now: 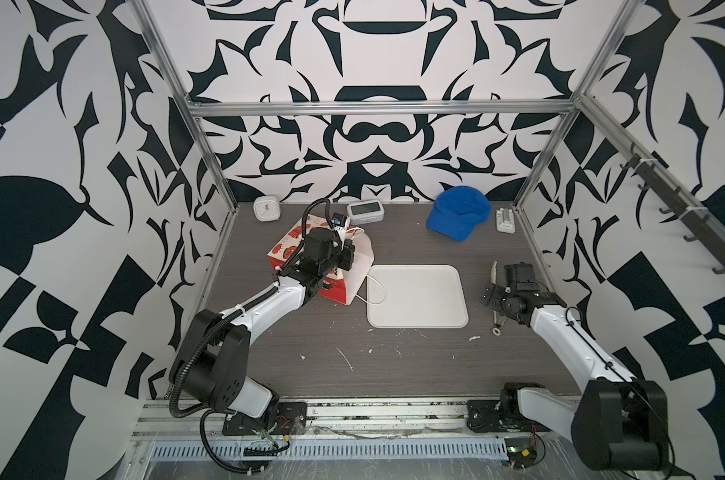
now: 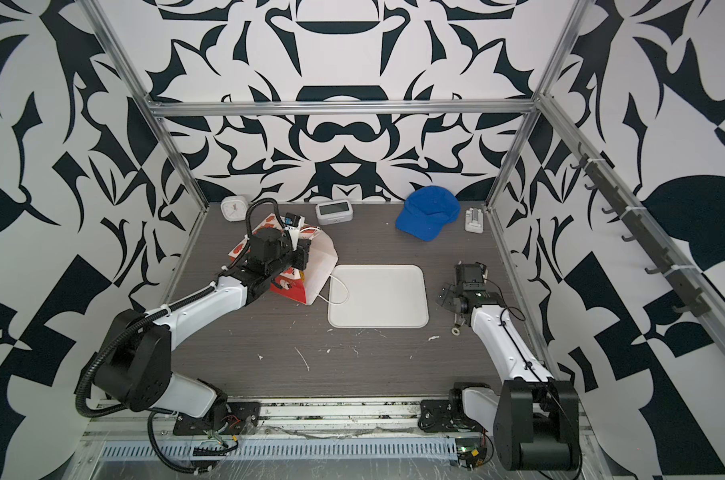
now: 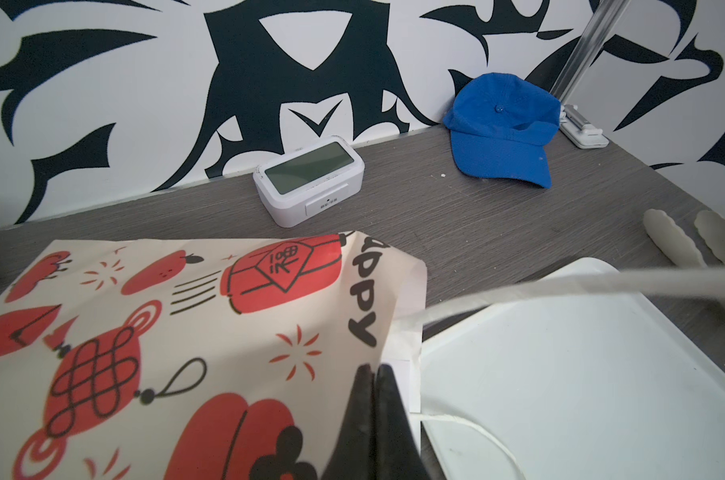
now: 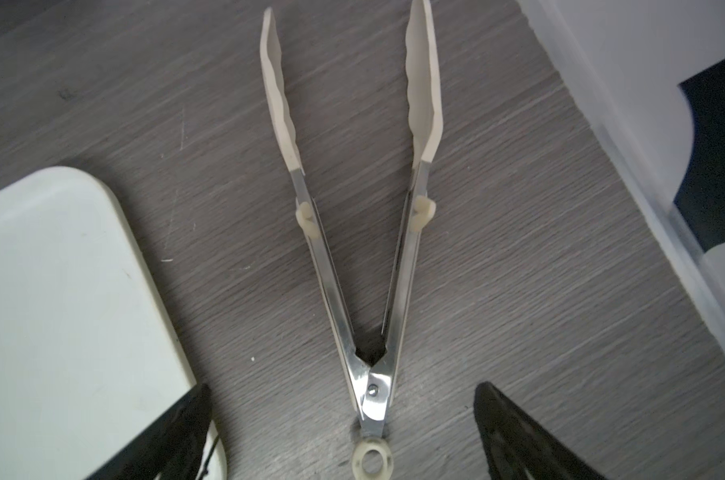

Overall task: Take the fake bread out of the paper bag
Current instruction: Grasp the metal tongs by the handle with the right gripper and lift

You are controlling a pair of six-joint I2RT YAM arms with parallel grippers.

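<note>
The tongs' metal arms near the hinge (image 4: 340, 312) are both spread between my right gripper's open fingers. My right gripper needs to go down onto them next and close.
The paper bag (image 1: 286, 249) lies on its side at the back left, red-and-white print up, its white mouth (image 2: 321, 266) facing the tray. In the left wrist view my left gripper (image 3: 373, 368) is shut on the top edge of the bag (image 3: 186, 332) at the mouth. One white cord handle (image 3: 560, 286) stretches across that view. The fake bread is hidden. At the right, my right gripper (image 4: 342, 390) is open, its fingers (image 4: 502, 415) wide on either side of the hinge end of metal tongs (image 4: 352, 249) lying spread on the table, not touching them.
A white tray (image 1: 416, 297) sits mid-table with a loose bag cord (image 1: 375, 291) on its left edge. Along the back wall are a round clock (image 1: 264, 208), a digital clock (image 1: 365, 211), a blue cap (image 1: 458, 214) and a small white device (image 1: 505, 220).
</note>
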